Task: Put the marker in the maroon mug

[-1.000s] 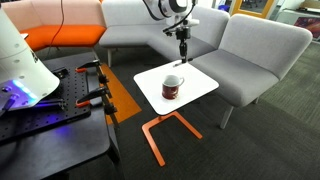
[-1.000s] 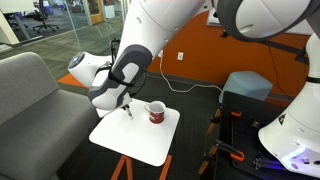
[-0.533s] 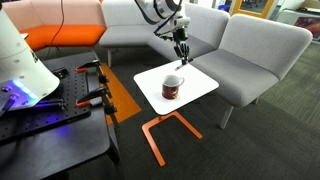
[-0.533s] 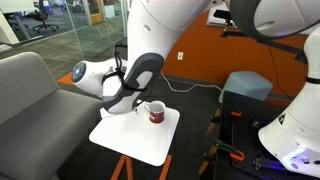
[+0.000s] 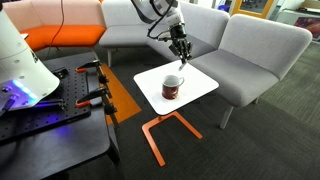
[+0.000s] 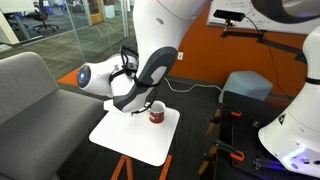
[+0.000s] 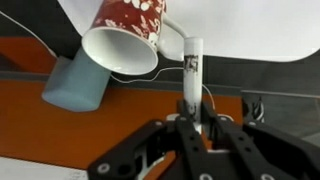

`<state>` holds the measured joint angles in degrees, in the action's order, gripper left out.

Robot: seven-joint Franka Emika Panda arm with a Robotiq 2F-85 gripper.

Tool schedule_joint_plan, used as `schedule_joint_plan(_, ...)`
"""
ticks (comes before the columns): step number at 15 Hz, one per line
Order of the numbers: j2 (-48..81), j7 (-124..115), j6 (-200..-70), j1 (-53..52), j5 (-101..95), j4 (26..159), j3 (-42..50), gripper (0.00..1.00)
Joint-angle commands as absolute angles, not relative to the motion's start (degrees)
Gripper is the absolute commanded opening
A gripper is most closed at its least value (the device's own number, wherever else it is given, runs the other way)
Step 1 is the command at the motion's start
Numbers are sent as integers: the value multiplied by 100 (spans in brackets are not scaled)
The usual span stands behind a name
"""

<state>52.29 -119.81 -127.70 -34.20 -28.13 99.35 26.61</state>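
Note:
I should next move my gripper back toward my base and release the marker [image 7: 191, 70] over the maroon mug's white opening [image 7: 119, 52], as the opening is to my gripper's left in the wrist view.
The maroon mug [image 5: 173, 87] stands upright on a small white table [image 5: 200, 80], also seen in the exterior view from the far side [image 6: 157, 113]. In the wrist view the mug [image 7: 125, 35] shows its white inside and pale pattern. My gripper [image 7: 190, 125] is shut on a white marker [image 7: 191, 70] that sticks out past the fingers, just beside the mug's rim. In an exterior view my gripper [image 5: 181, 47] hangs above the table's back edge, behind the mug. In the far-side exterior view the arm hides the fingers.
Grey sofa seats [image 5: 250, 50] wrap around the table's back and side. The table stands on an orange frame [image 5: 165, 130]. A black workbench with clamps [image 5: 60, 110] lies near it. A pale blue block [image 7: 75, 85] shows in the wrist view.
My gripper has tilted and shifted a little toward the mug with the marker still in it. The mug has not moved.

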Motion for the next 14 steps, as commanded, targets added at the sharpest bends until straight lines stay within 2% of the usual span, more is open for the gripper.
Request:
schedule_joint_plan(1,4710,-13274,-12222,-3543,-3302,10461,2678,5)
schedule_joint_plan(6,4266,-14317,-11402,-3111,-3633,10861,2157,5)
schedule_joint_plan(14,4498,-14538,-11384,-2316,-3867,10901,1399,5)
